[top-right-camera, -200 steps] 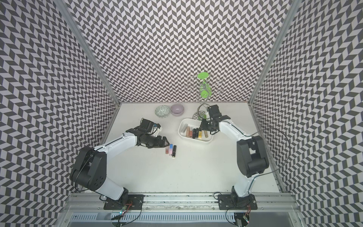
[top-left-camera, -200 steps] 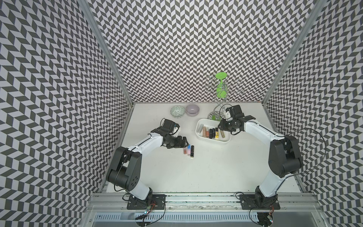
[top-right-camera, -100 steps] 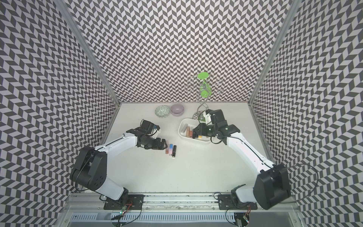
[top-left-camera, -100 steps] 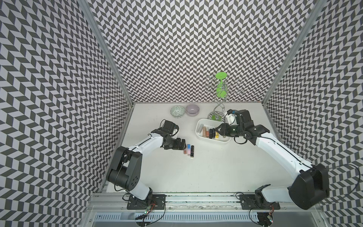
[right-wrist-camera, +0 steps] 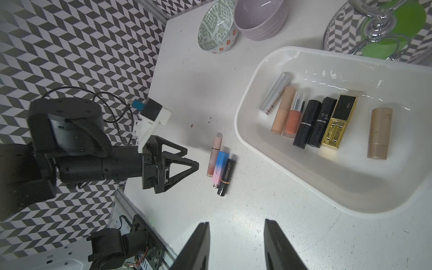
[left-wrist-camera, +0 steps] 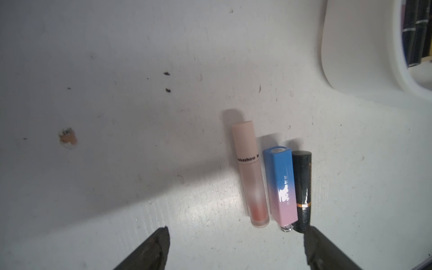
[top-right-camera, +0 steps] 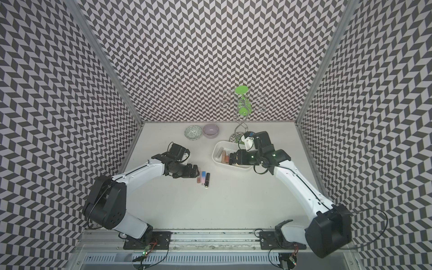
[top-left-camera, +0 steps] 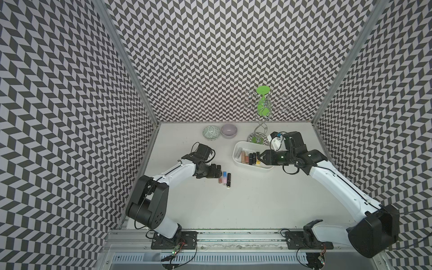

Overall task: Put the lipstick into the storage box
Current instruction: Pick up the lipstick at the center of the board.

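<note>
I should next lower my open left gripper onto the cap end of the peach gloss tube [left-wrist-camera: 251,173] and close there, since that end sticks out past the blue-to-pink tube beside it.
Three lipsticks lie side by side on the white table: a peach gloss tube [left-wrist-camera: 251,173], a blue-to-pink one [left-wrist-camera: 280,184] and a black one [left-wrist-camera: 302,187], seen in both top views [top-left-camera: 224,177] [top-right-camera: 203,178]. My left gripper [left-wrist-camera: 236,230] [top-left-camera: 218,171] is open just left of them, one fingertip [left-wrist-camera: 311,236] by the black lipstick's end. The white storage box [top-left-camera: 235,149] [right-wrist-camera: 240,126] holds several lipsticks. My right gripper [right-wrist-camera: 236,222] [top-left-camera: 259,159] hovers over the box's right part, open with nothing between its fingers.
A green-patterned bowl [top-left-camera: 211,132] and a lilac bowl [top-left-camera: 229,131] stand at the back. A chrome stand with green discs [top-left-camera: 262,109] rises just behind the box. Chevron walls close off the left, right and back.
The right arm has stretched out, its elbow swinging down toward the front right, and its gripper has shifted left over the box. The left gripper has stayed by the three lipsticks.
</note>
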You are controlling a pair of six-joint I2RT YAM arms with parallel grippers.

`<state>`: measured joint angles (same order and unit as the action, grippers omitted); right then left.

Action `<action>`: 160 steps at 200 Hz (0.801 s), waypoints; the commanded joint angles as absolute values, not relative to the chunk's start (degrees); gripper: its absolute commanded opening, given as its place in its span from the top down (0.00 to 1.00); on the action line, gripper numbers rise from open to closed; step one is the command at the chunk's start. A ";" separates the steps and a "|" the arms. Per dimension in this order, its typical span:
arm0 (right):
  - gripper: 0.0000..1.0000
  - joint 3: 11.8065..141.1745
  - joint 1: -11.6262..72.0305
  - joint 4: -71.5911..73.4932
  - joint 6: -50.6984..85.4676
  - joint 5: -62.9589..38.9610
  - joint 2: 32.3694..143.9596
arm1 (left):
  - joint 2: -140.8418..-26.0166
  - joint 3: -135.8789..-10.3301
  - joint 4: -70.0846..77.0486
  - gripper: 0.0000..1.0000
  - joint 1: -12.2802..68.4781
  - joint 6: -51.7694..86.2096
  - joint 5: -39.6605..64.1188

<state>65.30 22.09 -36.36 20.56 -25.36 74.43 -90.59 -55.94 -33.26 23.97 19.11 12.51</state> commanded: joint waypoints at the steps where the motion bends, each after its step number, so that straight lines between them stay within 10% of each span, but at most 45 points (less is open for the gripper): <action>1: 0.58 66.49 22.50 -35.13 21.60 -26.11 72.96 | -93.88 -56.74 -31.73 0.12 24.31 17.99 10.00; 160: 0.58 61.87 24.16 -29.56 26.77 -26.54 69.61 | -102.74 -63.09 -33.27 0.30 27.50 14.58 1.90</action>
<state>60.80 23.88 -32.58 27.64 -25.76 68.73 -101.65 -62.02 -31.68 25.82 15.35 6.96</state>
